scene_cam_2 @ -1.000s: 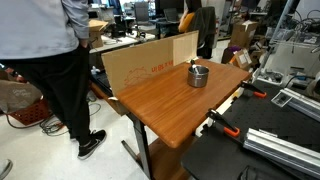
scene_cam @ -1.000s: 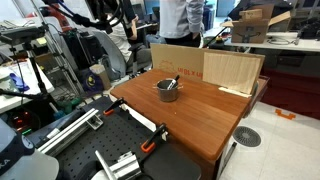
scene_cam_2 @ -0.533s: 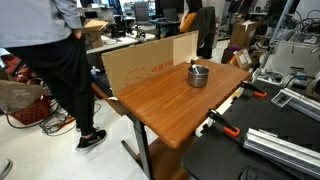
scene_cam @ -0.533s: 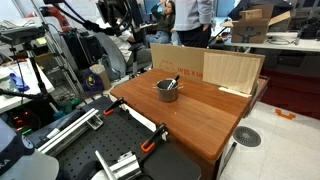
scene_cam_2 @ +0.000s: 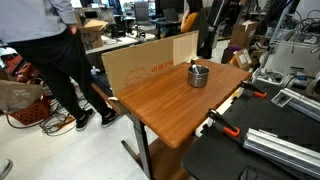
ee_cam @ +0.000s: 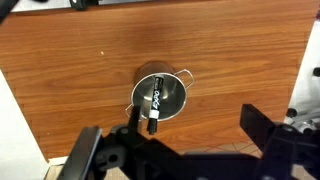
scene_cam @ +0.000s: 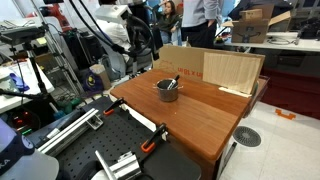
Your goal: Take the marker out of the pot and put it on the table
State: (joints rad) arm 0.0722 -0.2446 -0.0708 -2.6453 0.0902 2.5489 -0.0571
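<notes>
The gripper moves down and left in the wrist view next, since the marker's black end (ee_cam: 152, 126) lies below on that side, leaning over the pot's rim.
The small grey metal pot (scene_cam: 167, 91) stands near the back of the reddish-brown table (scene_cam: 205, 120), and it shows in both exterior views (scene_cam_2: 199, 75). In the wrist view the pot (ee_cam: 172, 92) is seen from above. The dark marker (ee_cam: 154, 105) lies inside it, white label up, with one end leaning over the rim. In an exterior view the marker (scene_cam: 174, 82) sticks up out of the pot. My gripper (ee_cam: 194, 122) is open and empty, high above the table, with the pot near its left finger. It also hangs above and left of the pot in an exterior view (scene_cam: 145, 42).
A cardboard sheet (scene_cam: 172, 57) and a pale plywood board (scene_cam: 232, 70) stand along the table's back edge. Orange-handled clamps (scene_cam: 152, 138) grip the black bench's edge, beside the table. A person (scene_cam_2: 50, 60) walks beside the table. Metal rails lie on the black bench (scene_cam: 115, 160).
My arm has swung from the upper left down and to the right, toward the pot. The person beside the table has walked on. Pot and marker have not moved.
</notes>
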